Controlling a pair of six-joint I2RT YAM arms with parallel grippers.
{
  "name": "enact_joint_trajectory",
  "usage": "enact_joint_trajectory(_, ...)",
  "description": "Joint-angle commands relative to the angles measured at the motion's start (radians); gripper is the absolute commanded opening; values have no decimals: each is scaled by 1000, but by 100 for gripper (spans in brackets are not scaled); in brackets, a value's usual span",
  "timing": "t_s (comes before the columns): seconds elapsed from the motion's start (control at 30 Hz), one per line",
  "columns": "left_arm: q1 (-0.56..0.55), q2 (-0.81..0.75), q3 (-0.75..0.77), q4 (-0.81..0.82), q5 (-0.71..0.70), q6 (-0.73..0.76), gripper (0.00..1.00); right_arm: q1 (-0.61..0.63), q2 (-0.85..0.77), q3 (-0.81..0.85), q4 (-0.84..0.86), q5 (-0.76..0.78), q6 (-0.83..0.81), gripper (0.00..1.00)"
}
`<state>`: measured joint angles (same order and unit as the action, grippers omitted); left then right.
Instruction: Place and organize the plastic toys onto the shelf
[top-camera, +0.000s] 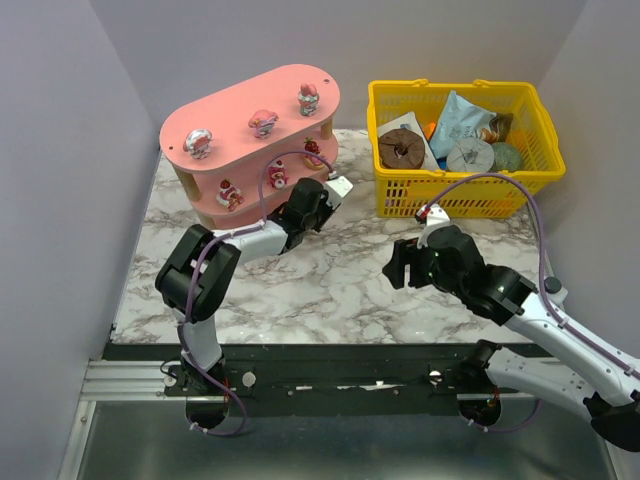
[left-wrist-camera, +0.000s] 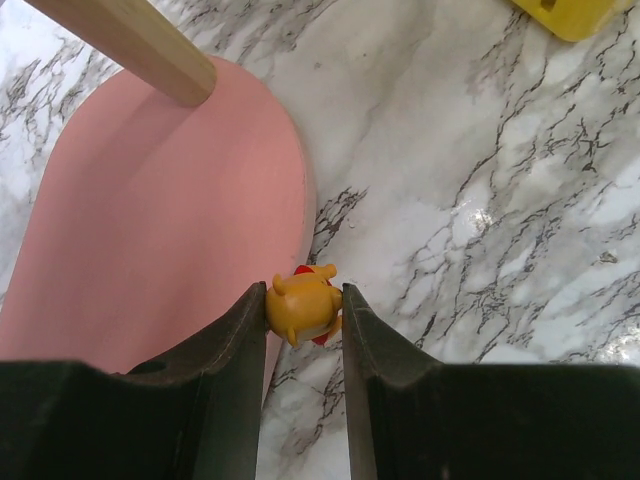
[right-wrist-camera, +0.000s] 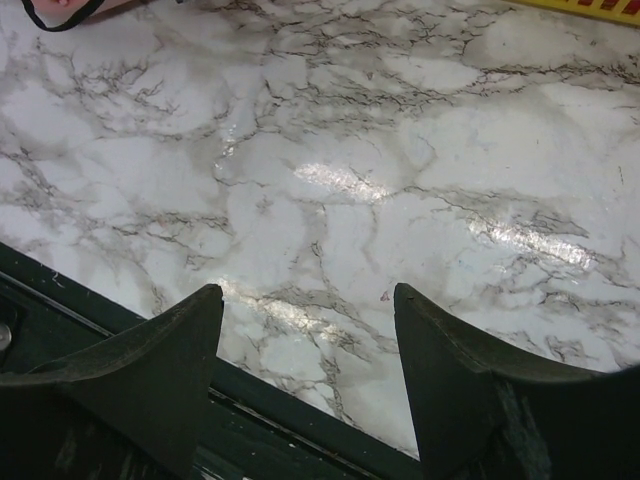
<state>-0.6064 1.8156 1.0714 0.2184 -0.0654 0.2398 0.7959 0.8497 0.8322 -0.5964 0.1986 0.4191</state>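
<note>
Bare marble is below my left gripper and to its right in the top view. I will carry the toy that way, back and down, and let go of it.
My left gripper (left-wrist-camera: 304, 293) is shut on a small orange-yellow toy with a red patch (left-wrist-camera: 300, 308). It holds the toy just over the rounded right end of the pink shelf's bottom board (left-wrist-camera: 170, 220), where board meets marble. A pale wooden post (left-wrist-camera: 130, 40) rises above. From above, the shelf (top-camera: 240, 95) stands at the back left with my left gripper (top-camera: 327, 190) at its lower right end. Three pink-and-white toys (top-camera: 264, 122) stand on the top board, and three red-and-white ones (top-camera: 278, 177) on the middle tier. My right gripper (top-camera: 398, 266) (right-wrist-camera: 305, 300) is open and empty above the marble.
A yellow mesh basket (top-camera: 450, 195) at the back right holds packets and a brown ring (top-camera: 402, 148). Its corner (left-wrist-camera: 570, 15) shows in the left wrist view. The marble tabletop (top-camera: 330, 280) ends at a dark rail (right-wrist-camera: 300, 430) near the arm bases.
</note>
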Motion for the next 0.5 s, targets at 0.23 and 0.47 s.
enact_joint_trajectory(0.23, 53, 25, 25, 104, 131, 42, 4, -9, 19, -13, 26, 21, 20, 76)
enact_joint_trajectory(0.47, 60, 60, 58, 84, 151, 59, 8, -9, 2, -36, 24, 5, 38, 76)
